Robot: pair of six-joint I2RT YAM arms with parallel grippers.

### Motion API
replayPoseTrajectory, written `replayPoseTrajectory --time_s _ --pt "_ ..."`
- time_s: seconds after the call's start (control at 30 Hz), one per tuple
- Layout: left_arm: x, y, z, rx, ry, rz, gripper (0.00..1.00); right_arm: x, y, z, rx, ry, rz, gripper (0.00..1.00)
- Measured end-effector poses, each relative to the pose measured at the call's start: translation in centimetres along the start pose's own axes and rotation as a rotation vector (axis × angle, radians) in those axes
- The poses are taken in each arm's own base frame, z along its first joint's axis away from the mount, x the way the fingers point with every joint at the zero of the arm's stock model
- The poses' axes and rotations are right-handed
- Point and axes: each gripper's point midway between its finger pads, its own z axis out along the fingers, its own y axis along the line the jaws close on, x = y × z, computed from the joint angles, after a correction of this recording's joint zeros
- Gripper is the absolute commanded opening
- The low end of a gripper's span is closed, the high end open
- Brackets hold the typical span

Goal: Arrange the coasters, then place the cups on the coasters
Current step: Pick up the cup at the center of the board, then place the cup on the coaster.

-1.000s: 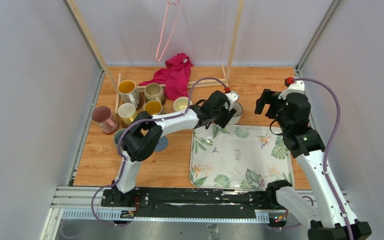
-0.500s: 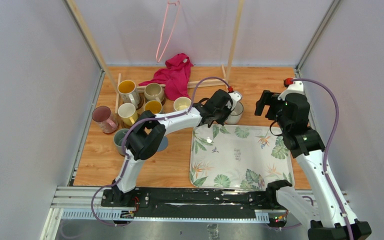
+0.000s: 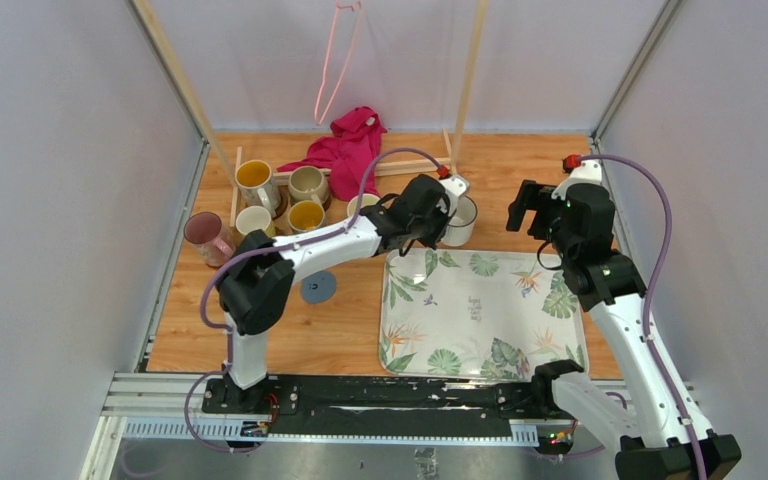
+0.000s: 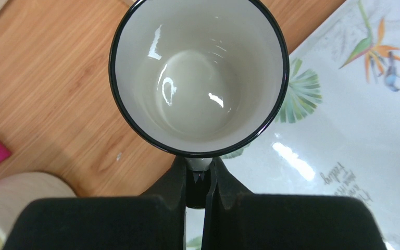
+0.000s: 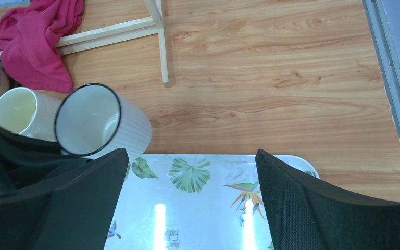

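The robot next needs to swing the cup in its left gripper back to the left in the top view and set it down on the grey-blue coaster [image 3: 318,288], which is bare.
The white cup with a dark rim [image 3: 459,220] [image 4: 198,78] [image 5: 101,122] is at the tray's back left corner and leans in the right wrist view. My left gripper [image 3: 438,226] [image 4: 198,174] is shut on its handle, fingers pinching it just below the rim. My right gripper [image 3: 528,210] [image 5: 190,203] hangs open over the tray's back edge, holding nothing. A grey-blue coaster [image 3: 318,288] lies bare on the table near the left arm. Orange-yellow [image 3: 253,178], beige [image 3: 308,183], cream [image 3: 252,220] and maroon-pink [image 3: 205,235] cups are grouped at the back left.
The leaf-patterned tray [image 3: 480,310] [image 4: 354,130] [image 5: 208,208] fills the near right of the table. A red cloth [image 3: 348,148] [image 5: 36,36] lies on a wooden frame [image 5: 161,41] at the back. Another cream cup [image 5: 23,112] stands just left of the white one.
My left gripper has shut on the white cup's handle and drawn the cup slightly left. The left elbow swung left, uncovering the grey-blue coaster and hiding a grey mug.
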Motion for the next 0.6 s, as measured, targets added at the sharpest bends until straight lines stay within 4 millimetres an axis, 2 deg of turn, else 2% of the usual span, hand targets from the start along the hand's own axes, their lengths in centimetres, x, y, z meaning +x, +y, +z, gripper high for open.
replayPoseTrajectory --time_s 0.13,0.23,0.6 --pt "-0.8 -0.2 -3.3 0.005 -0.046 -0.049 0.0 0.3 0.3 0.3 -0.013 0.014 -0.001 0.99" --pt "-0.2 -0.1 -5.3 0.002 -0.057 -0.083 0.0 0.5 0.5 0.6 -0.023 0.023 -0.002 1.0" --pt "7.0 1.3 -12.0 -0.065 0.013 -0.186 0.0 1.7 1.3 1.9 -0.063 0.057 0.007 1.0"
